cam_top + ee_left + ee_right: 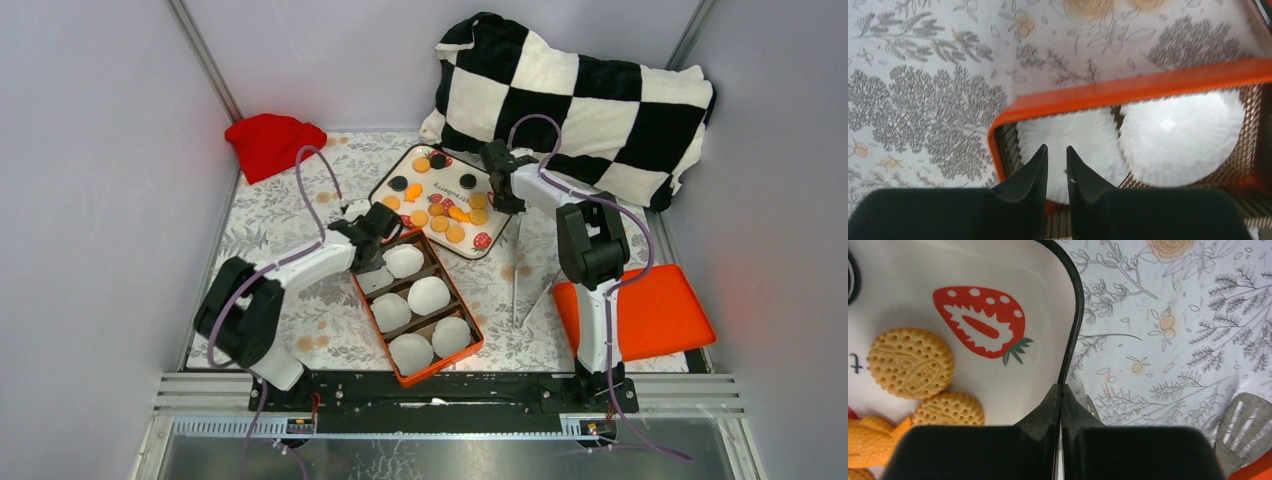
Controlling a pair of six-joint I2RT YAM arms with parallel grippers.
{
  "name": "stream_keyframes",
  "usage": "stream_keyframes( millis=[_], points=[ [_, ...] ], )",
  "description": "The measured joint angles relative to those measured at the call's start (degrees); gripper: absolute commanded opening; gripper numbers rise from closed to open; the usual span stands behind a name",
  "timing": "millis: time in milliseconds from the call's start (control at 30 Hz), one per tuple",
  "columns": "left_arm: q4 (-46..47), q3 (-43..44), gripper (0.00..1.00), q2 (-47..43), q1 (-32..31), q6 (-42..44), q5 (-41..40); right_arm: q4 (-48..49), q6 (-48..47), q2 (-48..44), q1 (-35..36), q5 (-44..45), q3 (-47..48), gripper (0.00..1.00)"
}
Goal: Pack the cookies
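Observation:
The tray rests flat, its black rim at my right gripper's closed, empty fingers, so that gripper is free to ease back toward the slotted utensil next.
Several cookies point(440, 210), mostly golden and a few black, lie on a white strawberry-print tray point(385, 180) at the table's middle back. Two golden ones point(910, 362) show in the right wrist view. My right gripper point(503, 205) is shut and empty at the tray's black rim point(1075, 305), at its right edge point(1061, 388). An orange divided box point(420, 375) holds several white paper cups point(429, 295). My left gripper point(372, 262) hovers over the box's far-left cup point(1073, 132), jaws a narrow gap apart point(1057, 149), nothing between them. No cookie shows in the cups.
A black-and-white checked pillow point(580, 100) lies at the back right, a red cloth point(272, 140) at the back left. A flat orange lid point(640, 310) sits at the right. A metal slotted utensil point(520, 280) lies between box and lid, also in the right wrist view point(1248, 425).

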Motion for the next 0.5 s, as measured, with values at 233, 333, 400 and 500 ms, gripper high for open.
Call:
stream_keyframes(
  millis=[233,333,400,500],
  points=[
    [-0.1,6.8,0.22,8.1,4.2,-1.5,-2.6,-1.0,-2.5,-2.1,0.0,0.0,-3.5,0.0],
    [0.0,8.4,0.21,11.1,8.4,-1.5,-3.1,-1.0,-3.2,-2.1,0.0,-0.1,-4.7,0.0],
    [0.1,9.5,0.19,13.0,10.5,-1.5,-3.2,-1.0,-3.6,-2.1,0.0,-0.2,-5.4,0.0],
    [0.1,11.4,0.18,16.4,13.6,-1.4,-3.4,-0.7,-4.1,-2.1,0.0,-0.2,-6.0,0.0]
  ],
)
